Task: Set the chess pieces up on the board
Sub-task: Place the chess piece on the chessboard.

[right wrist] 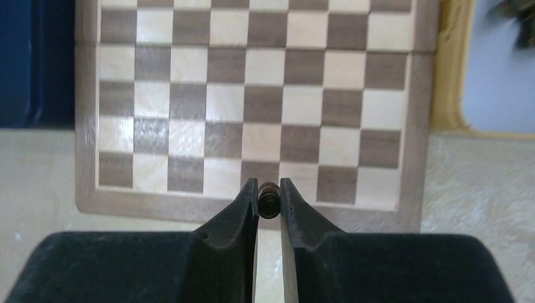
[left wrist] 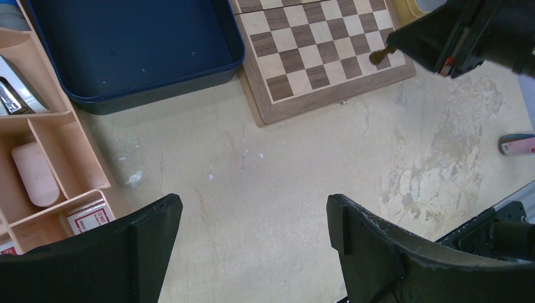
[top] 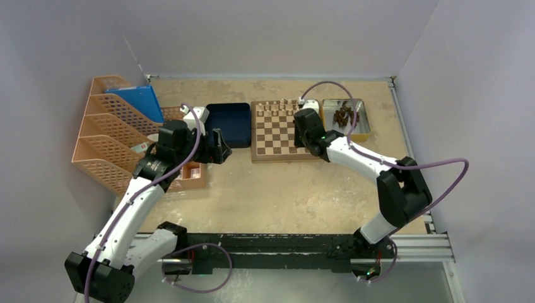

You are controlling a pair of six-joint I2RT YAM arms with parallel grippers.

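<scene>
The piece in my right gripper goes over a bare near-row light square (top: 301, 151) (right wrist: 298, 179) next, then down for release, as that lies a little above it and to its right in the wrist view.
The board (top: 274, 134) lies at the back middle of the table, with light pieces (top: 277, 107) along its far rows. Several dark chess pieces (top: 342, 115) lie heaped in the silver tray (top: 363, 126) to its right. My right gripper (right wrist: 269, 189) is shut on one dark chess piece (right wrist: 268, 201) and hovers over the board's (right wrist: 189, 95) near edge, right of centre. The left wrist view shows that piece (left wrist: 380, 55) poking out of the right gripper (left wrist: 404, 47) above the board's (left wrist: 315, 57) near right corner. My left gripper (left wrist: 252, 208) stands open over bare table, left of the board.
A dark blue tray (top: 228, 123) sits against the board's left side. Orange file racks (top: 110, 132) and a low compartment box (left wrist: 57, 158) stand at the far left. A pink-labelled object (left wrist: 517, 145) lies on the table in the left wrist view's right edge.
</scene>
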